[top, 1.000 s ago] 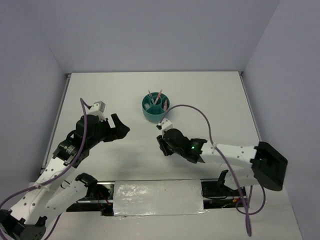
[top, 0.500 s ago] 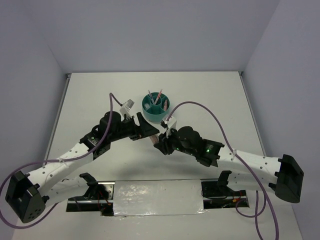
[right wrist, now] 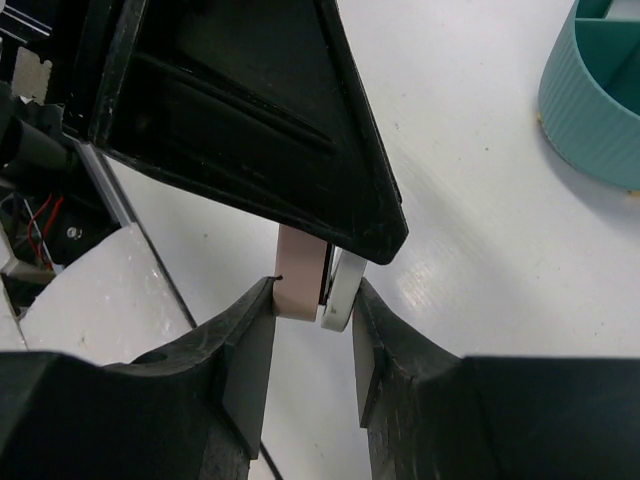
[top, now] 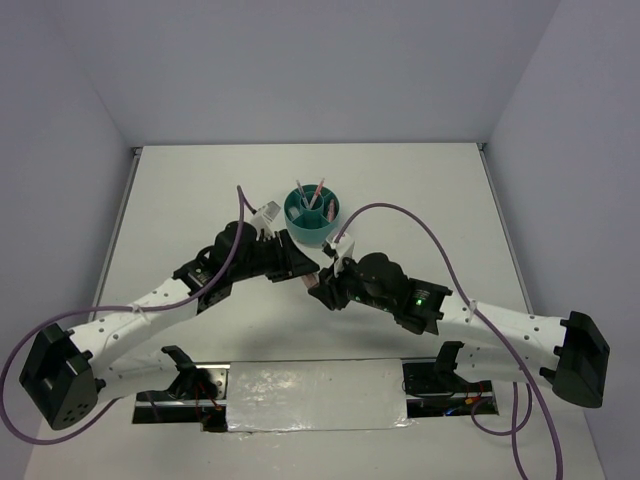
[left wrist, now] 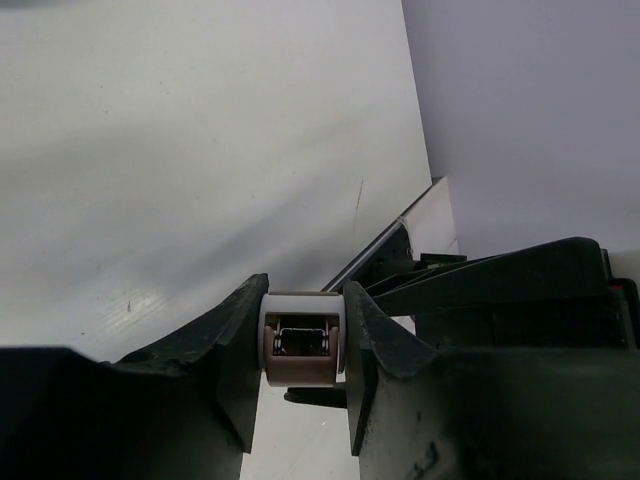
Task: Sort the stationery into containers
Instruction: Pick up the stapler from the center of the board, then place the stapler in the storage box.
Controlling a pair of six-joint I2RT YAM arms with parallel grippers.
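My left gripper holds the pink-white stapler. Next, it should carry the stapler outward over the open space of the organiser's empty near section [top: 309, 221] and let it go there.
The pink-white stapler [top: 313, 281] hangs above the table centre, gripped from both sides. In the left wrist view the stapler [left wrist: 302, 340] sits between the fingers of my left gripper [left wrist: 305, 292], touching both. In the right wrist view my right gripper [right wrist: 314, 288] is shut on the same stapler [right wrist: 305, 272], with a left finger [right wrist: 250, 110] just above it. From above, my left gripper [top: 306, 272] and right gripper [top: 319, 289] meet tip to tip. The teal organiser [top: 303, 233] stands just behind them with thin pens [top: 318, 192] upright in it.
The organiser's ribbed wall [right wrist: 600, 110] is close to the right gripper's far right. A shiny taped panel [top: 315, 395] lies at the near edge between the arm bases. Purple cables [top: 400, 225] loop over both arms. Grey walls close in the table.
My left arm has swung in from the left to the centre and its jaws have closed from wide open onto the stapler. The right arm rose, holding the stapler.
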